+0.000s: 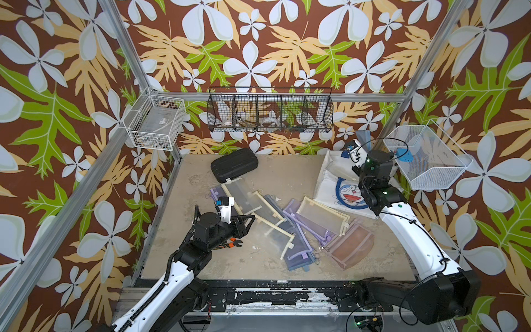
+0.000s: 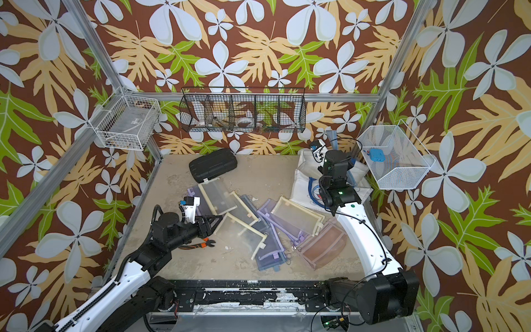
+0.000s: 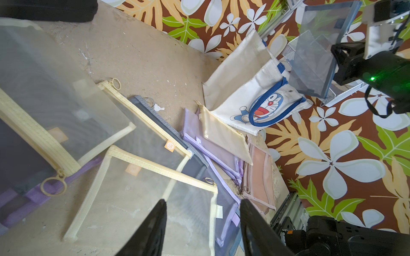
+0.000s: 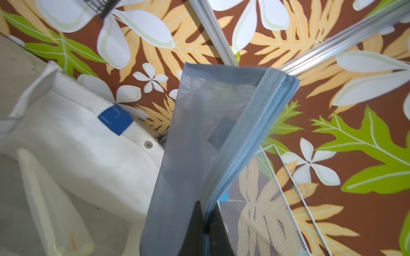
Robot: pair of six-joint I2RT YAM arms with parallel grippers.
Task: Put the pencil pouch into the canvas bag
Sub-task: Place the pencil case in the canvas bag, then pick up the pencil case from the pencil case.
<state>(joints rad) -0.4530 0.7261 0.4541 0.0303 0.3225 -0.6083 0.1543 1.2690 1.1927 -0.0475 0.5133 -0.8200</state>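
Observation:
The pencil pouch is still held up above the canvas bag. It needs to go down with my right gripper, toward the canvas bag's opening (image 1: 338,166) (image 4: 100,213), for release next.
The white canvas bag (image 1: 327,184) with blue handles and a cartoon cat face lies at the back right of the table, its mouth (image 4: 77,137) open. My right gripper (image 4: 207,221) is shut on the edge of a blue-grey mesh pencil pouch (image 4: 199,144), which it holds up above the bag's far end (image 1: 362,135). A cream pouch (image 4: 51,199) shows inside the bag's mouth. My left gripper (image 3: 203,200) stands open and empty over a yellow-trimmed mesh pouch (image 3: 144,199), at the left end of the pile (image 1: 251,218).
Several mesh pouches, yellow, purple, grey and pink, lie overlapped mid-table (image 1: 287,221). A black hard case (image 1: 234,165) sits at the back. Orange-handled cutters (image 1: 234,244) lie under my left wrist. A white mesh basket (image 1: 428,161) hangs close beside my right gripper.

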